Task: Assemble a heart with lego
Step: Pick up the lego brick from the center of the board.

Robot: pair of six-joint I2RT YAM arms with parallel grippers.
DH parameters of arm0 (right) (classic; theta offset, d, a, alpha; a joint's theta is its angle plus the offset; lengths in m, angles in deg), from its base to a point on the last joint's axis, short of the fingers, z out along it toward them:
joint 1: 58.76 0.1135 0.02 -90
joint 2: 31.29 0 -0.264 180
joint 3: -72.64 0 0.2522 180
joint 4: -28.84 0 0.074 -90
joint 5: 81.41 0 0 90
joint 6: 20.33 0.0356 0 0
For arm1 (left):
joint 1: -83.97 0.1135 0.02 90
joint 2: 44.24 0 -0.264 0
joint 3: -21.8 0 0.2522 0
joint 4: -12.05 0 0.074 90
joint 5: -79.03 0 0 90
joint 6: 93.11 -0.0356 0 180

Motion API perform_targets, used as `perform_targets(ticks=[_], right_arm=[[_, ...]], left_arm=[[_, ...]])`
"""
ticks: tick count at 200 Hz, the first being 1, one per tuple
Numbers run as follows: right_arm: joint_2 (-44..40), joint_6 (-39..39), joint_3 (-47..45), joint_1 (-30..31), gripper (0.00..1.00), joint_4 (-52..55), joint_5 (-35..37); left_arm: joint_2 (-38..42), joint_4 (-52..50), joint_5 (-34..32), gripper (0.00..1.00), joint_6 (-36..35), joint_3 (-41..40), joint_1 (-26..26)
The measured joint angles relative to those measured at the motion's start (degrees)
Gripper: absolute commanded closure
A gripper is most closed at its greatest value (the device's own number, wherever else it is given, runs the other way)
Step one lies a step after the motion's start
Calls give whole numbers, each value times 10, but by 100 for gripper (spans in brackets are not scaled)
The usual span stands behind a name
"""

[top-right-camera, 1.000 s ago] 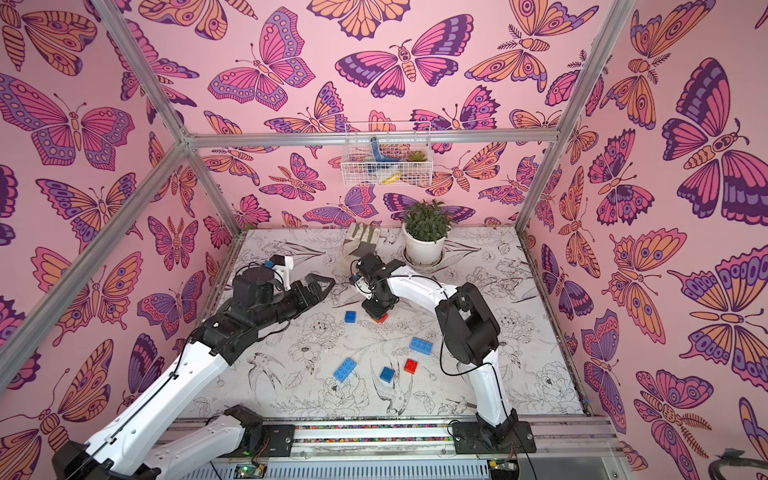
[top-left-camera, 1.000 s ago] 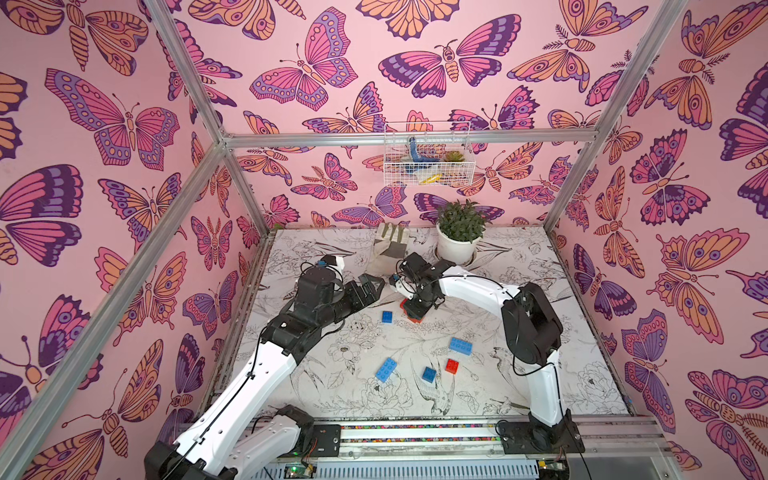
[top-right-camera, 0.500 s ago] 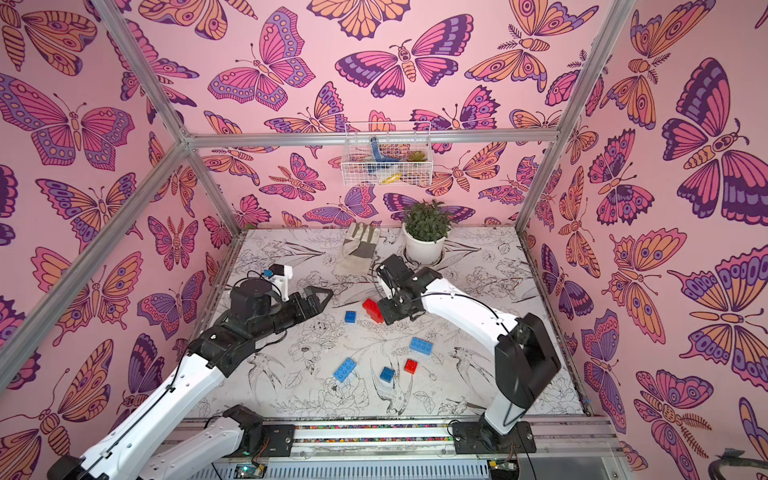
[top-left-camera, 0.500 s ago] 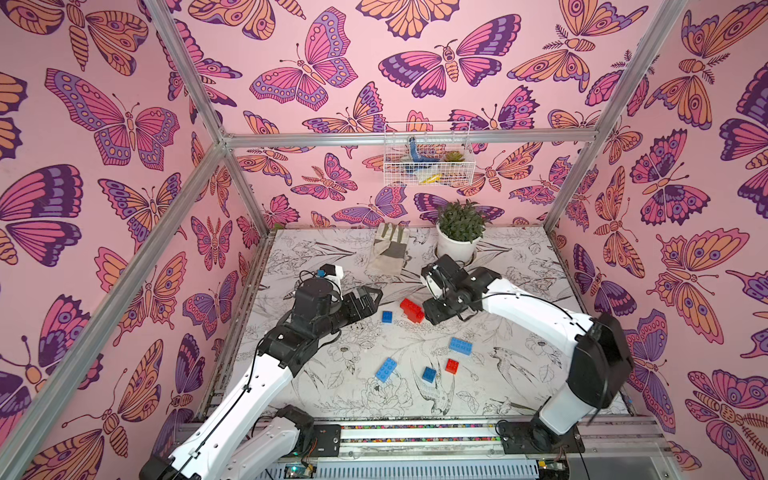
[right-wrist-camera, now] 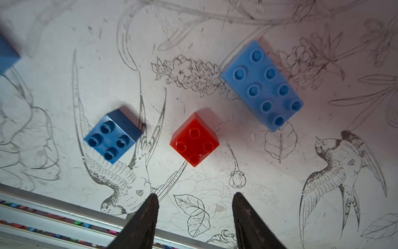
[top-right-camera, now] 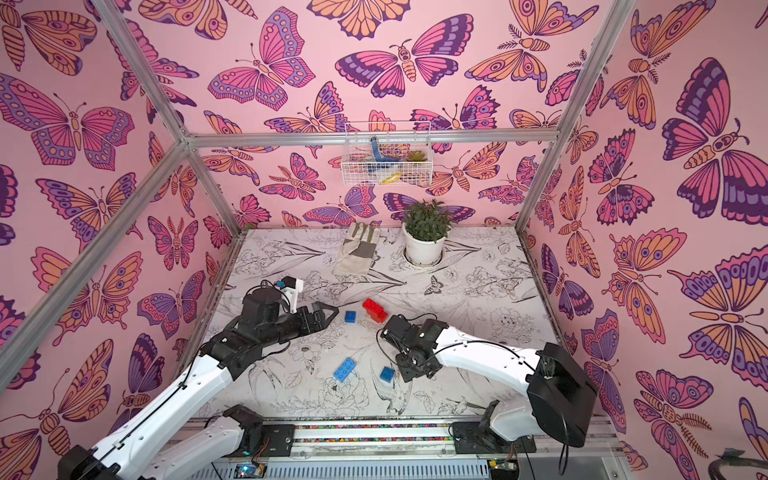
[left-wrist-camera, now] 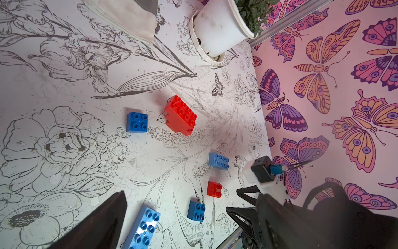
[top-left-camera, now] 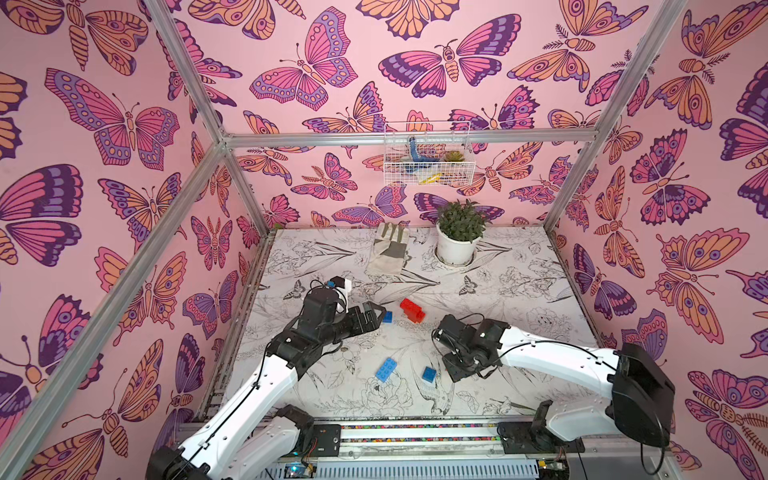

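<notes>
My right gripper lowers its open fingers outward around the sides of the small red square [right-wrist-camera: 194, 139] next, since the square lies below and still a little farther out than their gap.
A stepped red block of joined lego bricks [top-left-camera: 412, 310] [top-right-camera: 375, 310] [left-wrist-camera: 180, 115], the red part of the heart, lies alone at mid-table. Beside it sits a small blue square [top-left-camera: 387, 317] [left-wrist-camera: 137, 121], just off the tips of my open, empty left gripper [top-left-camera: 379, 314] [top-right-camera: 328, 316]. Nearer the front lie a long blue brick [top-left-camera: 386, 369] [left-wrist-camera: 142, 228] and another small blue square [top-left-camera: 429, 374] [right-wrist-camera: 113, 135]. My right gripper [top-left-camera: 453, 370] [right-wrist-camera: 195, 195] hangs open above the table. A small red square [right-wrist-camera: 194, 139] sits just ahead of its tips, with a wide blue brick [right-wrist-camera: 261, 85] beyond. The right arm hides both in both top views.
A white plant pot [top-left-camera: 455, 249] and a work glove [top-left-camera: 390, 249] sit at the back of the table. A wire basket [top-left-camera: 428, 158] hangs on the back wall. The metal front rail [top-left-camera: 415, 432] runs close behind my right gripper.
My right gripper let go of the red block and swung from mid-table back towards the front, ending over the small red square. My left gripper shifted slightly and stays open.
</notes>
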Motion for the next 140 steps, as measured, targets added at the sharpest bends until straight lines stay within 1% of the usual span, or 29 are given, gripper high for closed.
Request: perform_targets(ticks=[41, 91, 124, 140], right_arm=[[37, 4, -11, 1, 44, -35, 7], [98, -22, 2, 0, 49, -47, 33], [104, -35, 8, -17, 50, -54, 45], [106, -44, 9, -27, 54, -63, 45]], left_arm=[[0, 7, 2, 0, 5, -3, 0], [0, 9, 4, 0, 5, -7, 0], [-3, 9, 4, 0, 5, -7, 0], [-10, 9, 5, 0, 5, -7, 0]])
